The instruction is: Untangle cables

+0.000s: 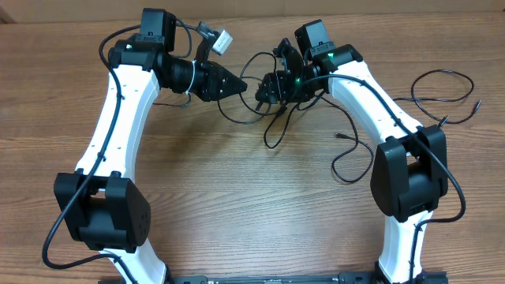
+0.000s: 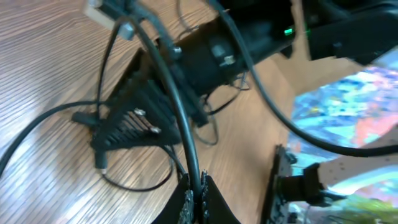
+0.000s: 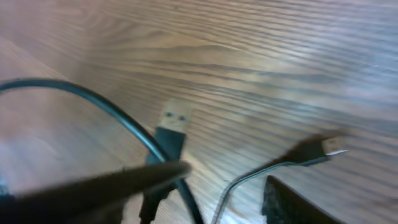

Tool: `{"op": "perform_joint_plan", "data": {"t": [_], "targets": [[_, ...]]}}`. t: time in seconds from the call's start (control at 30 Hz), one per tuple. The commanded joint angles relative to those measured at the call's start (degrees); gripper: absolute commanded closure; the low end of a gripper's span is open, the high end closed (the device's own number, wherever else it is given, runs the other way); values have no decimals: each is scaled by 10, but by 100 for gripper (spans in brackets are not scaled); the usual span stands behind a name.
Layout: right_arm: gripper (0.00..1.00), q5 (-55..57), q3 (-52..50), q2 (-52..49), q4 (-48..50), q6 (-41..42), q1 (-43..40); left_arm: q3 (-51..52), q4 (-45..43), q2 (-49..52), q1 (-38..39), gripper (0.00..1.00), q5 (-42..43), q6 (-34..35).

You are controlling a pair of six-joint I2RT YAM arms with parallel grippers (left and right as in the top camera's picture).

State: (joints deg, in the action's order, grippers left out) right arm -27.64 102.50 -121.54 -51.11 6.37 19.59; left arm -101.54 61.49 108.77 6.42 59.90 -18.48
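My left gripper should pull to its left in the overhead view next, and the black cable will slip out of its shut fingers, because my right gripper is closing on the same cable.
The cables (image 1: 278, 118) are thin black cords looped together at the back middle of the table. My left gripper (image 1: 239, 85) points right and is shut on one black cable (image 2: 168, 81), which rises from between its fingertips (image 2: 188, 198). My right gripper (image 1: 263, 91) faces it from the right, a short gap apart, and shows as a black ribbed finger (image 2: 134, 121) in the left wrist view. In the right wrist view my right gripper (image 3: 227, 177) stands open over a black cord (image 3: 124, 121) and a thinner cord (image 3: 249, 177). A USB plug (image 3: 175, 123) and a small plug (image 3: 331, 147) lie on the wood below.
Another thin black cable (image 1: 442, 93) lies in loose loops at the far right of the wooden table (image 1: 252, 205). A white connector (image 1: 223, 39) sticks up behind my left wrist. A small plug (image 2: 99, 163) rests on the wood beside the right gripper.
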Motion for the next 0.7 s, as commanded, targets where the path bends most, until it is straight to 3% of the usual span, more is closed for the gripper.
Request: {"op": "perform_joint_plan", "data": {"t": [0.0, 0.13, 0.27, 0.6, 0.67], "targets": [[44, 99, -2, -1, -5, 17, 3, -10, -2, -9, -22, 96, 89, -35], [66, 217, -2, -1, -29, 44, -8, -10, 6, -9, -63, 96, 91, -31], [79, 231, -2, -1, -42, 43, -35, -10, 29, -9, -105, 96, 91, -32], [85, 193, -2, -1, -50, 59, -118, -10, 74, -9, -184, 96, 89, -34], [74, 167, -2, -1, -50, 59, -121, -10, 79, -9, -183, 96, 87, -33]]}}
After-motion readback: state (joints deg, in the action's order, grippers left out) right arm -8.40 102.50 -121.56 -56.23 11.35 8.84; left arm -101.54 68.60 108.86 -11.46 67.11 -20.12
